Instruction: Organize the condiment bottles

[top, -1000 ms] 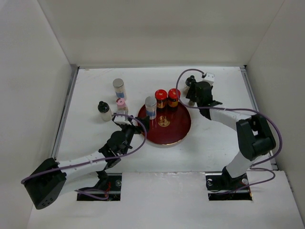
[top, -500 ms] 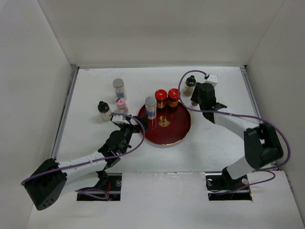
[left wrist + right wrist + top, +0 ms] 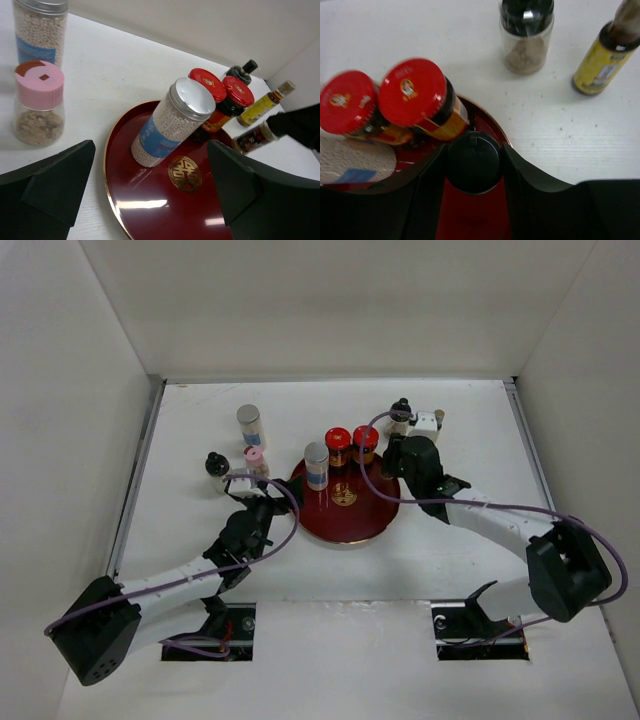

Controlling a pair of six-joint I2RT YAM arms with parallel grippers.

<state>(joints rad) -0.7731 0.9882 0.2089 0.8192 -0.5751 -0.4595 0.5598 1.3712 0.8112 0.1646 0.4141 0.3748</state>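
Observation:
The second silver-capped jar is standing off the tray, so I will move my left gripper outward past the pink-capped jar (image 3: 39, 102), onto the second silver-capped jar's lid (image 3: 42, 5), and close it.
On the dark red round tray (image 3: 350, 525) stand a silver-capped jar (image 3: 316, 464) and two red-capped bottles (image 3: 338, 445) (image 3: 365, 443). My right gripper (image 3: 388, 462) is shut on a black-capped bottle (image 3: 473, 161) over the tray's right back rim (image 3: 489, 121); it also shows in the left wrist view (image 3: 252, 138). Behind it stand a black-capped jar (image 3: 526, 35) and the slim amber bottle (image 3: 605, 55). My left gripper (image 3: 268, 503) is open and empty at the tray's left edge. Left of the tray stand a pink-capped jar (image 3: 39, 102), a second silver-capped jar (image 3: 40, 30) and a black-capped jar (image 3: 215, 465).
White walls close the table in at the back and on both sides. The right arm's purple cable (image 3: 375, 425) loops over the red-capped bottles. The tray has a gold emblem (image 3: 185, 174) at its centre.
My right gripper has moved from the back right of the table towards the tray, with the black-capped bottle in it. My left gripper has drawn back a little to the left.

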